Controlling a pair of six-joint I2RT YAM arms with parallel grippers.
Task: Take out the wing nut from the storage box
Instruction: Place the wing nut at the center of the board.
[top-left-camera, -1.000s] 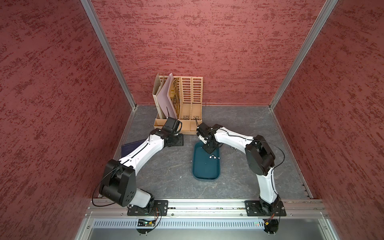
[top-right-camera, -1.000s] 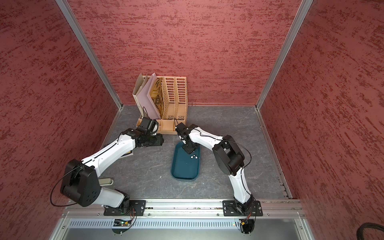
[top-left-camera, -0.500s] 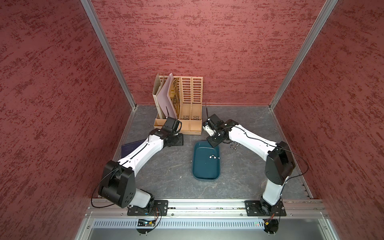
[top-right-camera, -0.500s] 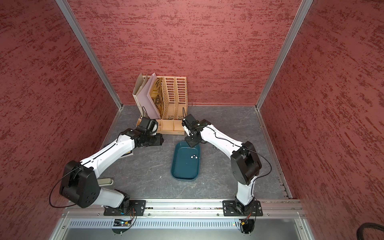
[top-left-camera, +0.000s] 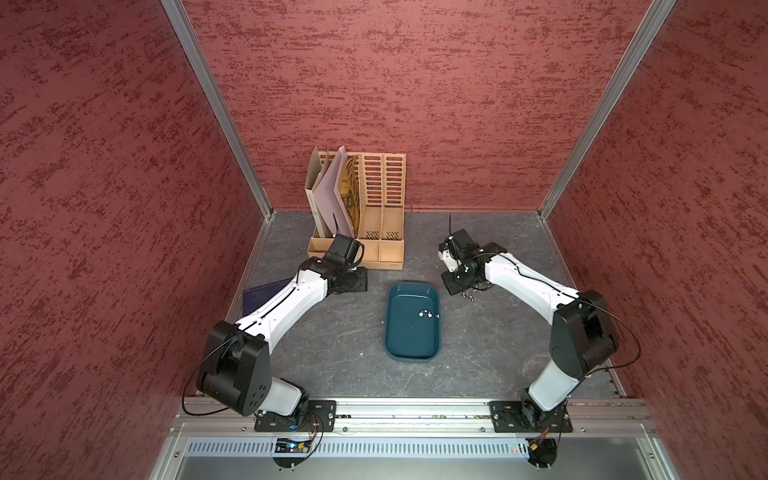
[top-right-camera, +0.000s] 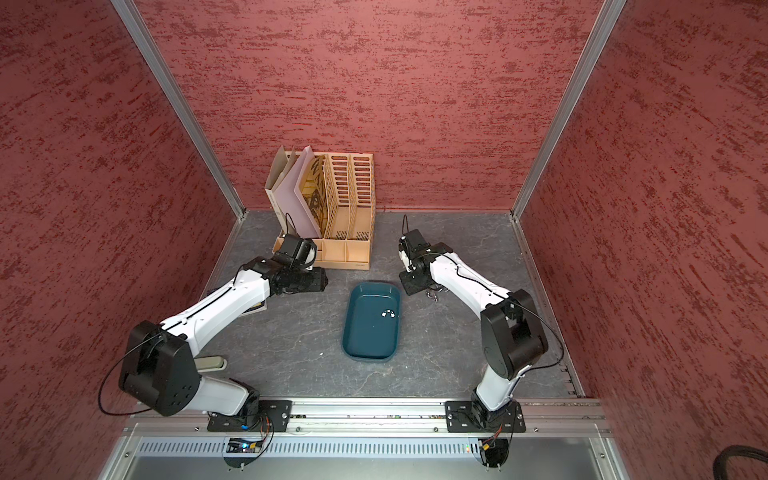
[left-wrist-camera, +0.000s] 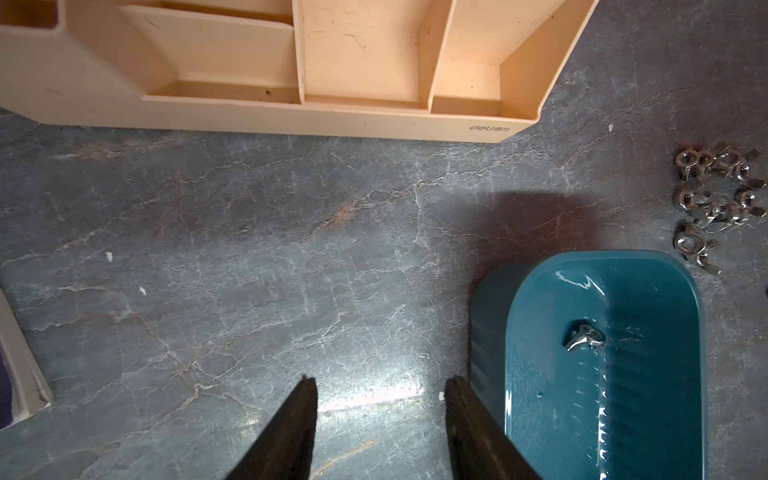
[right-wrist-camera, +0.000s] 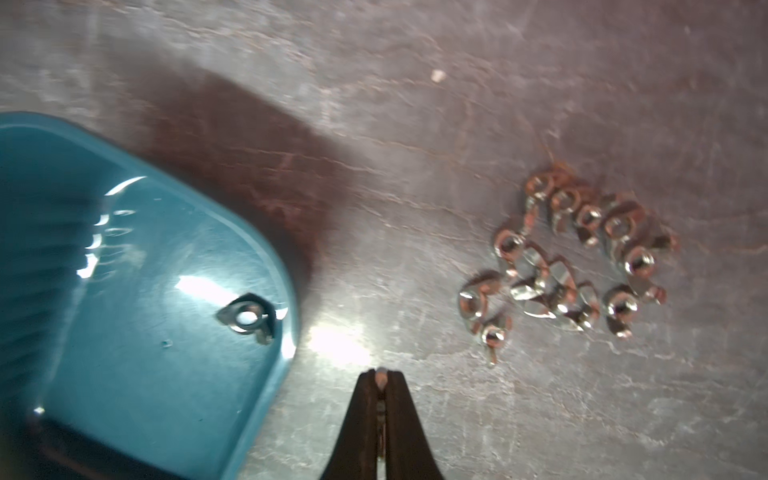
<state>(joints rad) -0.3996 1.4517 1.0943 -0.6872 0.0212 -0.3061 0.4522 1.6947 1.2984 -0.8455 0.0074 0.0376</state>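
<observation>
My right gripper is to move down and away from the tray onto the pile's tray-side edge (top-left-camera: 467, 296) (right-wrist-camera: 485, 316) and release the wing nut, because the others lie gathered there.
The storage box (top-left-camera: 411, 345) (top-right-camera: 370, 345) is a shallow teal tray in mid-table. One wing nut (right-wrist-camera: 248, 318) (left-wrist-camera: 584, 336) lies inside it near the far right corner. My right gripper (right-wrist-camera: 380, 380) (top-left-camera: 455, 286) hangs over bare table just past the tray's right rim. It is shut on a small metal piece, a wing nut (right-wrist-camera: 381, 373), which peeks out at the tips. A pile of several wing nuts (right-wrist-camera: 573, 266) (left-wrist-camera: 719, 195) lies on the table right of the tray. My left gripper (left-wrist-camera: 380, 384) (top-left-camera: 357, 282) is open and empty, beside the tray's left outer wall (left-wrist-camera: 486, 332).
A tall beige file organiser (top-left-camera: 380, 216) (left-wrist-camera: 291, 112) with folders stands at the back, close behind the left gripper. A dark blue notebook (top-left-camera: 257, 293) lies under the left arm by the left wall. Red walls enclose the table on three sides.
The right arm swung out of the tray to the right and back, its gripper staying shut, and now hangs over the table near the nut pile. The left arm has not moved.
</observation>
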